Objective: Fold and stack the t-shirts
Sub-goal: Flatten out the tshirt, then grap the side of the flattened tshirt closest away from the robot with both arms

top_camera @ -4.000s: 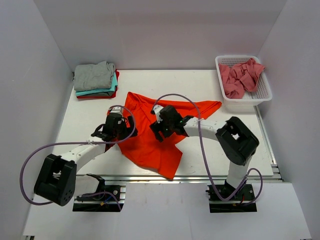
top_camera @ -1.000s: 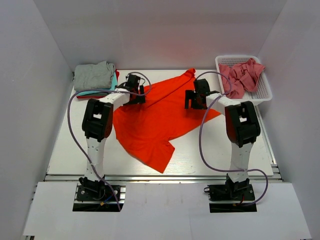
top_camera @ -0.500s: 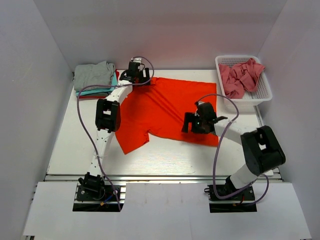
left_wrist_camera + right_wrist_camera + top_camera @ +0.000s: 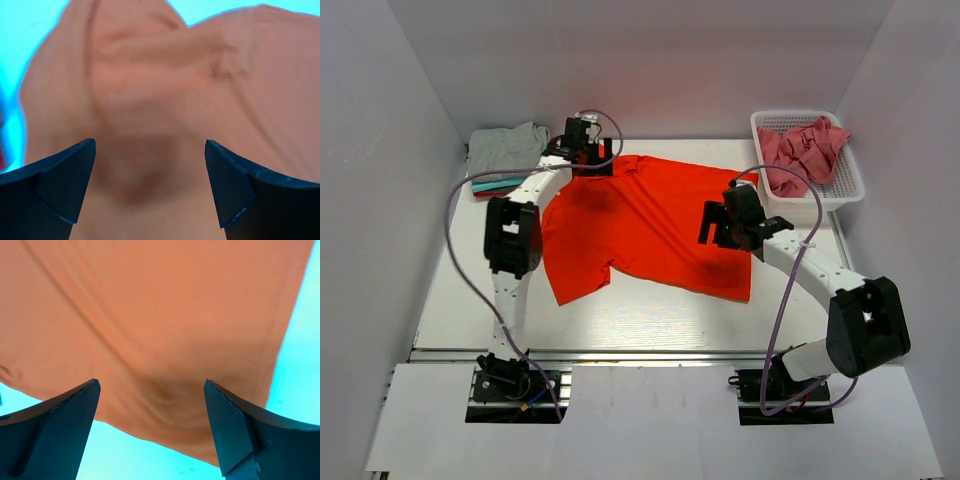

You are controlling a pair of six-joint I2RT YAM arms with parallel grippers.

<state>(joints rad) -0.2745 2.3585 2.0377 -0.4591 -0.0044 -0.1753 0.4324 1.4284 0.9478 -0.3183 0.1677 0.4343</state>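
I need to move my left gripper's open fingers back and down onto the sleeve's near corner [image 4: 562,299] next, because that corner sticks out free.
A bright orange-red t-shirt [image 4: 640,220] lies spread flat across the middle of the table, one sleeve pointing to the near left. My left gripper [image 4: 588,160] hovers open over its far left corner by the collar. In the left wrist view the blurred shirt [image 4: 160,100] fills the gap between the fingertips [image 4: 67,177] of that gripper [image 4: 150,185]. My right gripper [image 4: 716,230] is open above the shirt's right side. In the right wrist view the shirt's hem [image 4: 165,390] runs under that gripper [image 4: 150,427], and nothing is pinched.
A folded stack [image 4: 505,158] of grey, teal and red t-shirts sits at the far left corner. A white mesh basket [image 4: 840,195] at the far right holds crumpled dusty pink t-shirts [image 4: 805,150]. White walls close in the table on three sides.
The orange-red shirt has gone from bunched with a raised far corner to spread flat. The left gripper moved to the far edge; the right one swung toward the shirt's right side.
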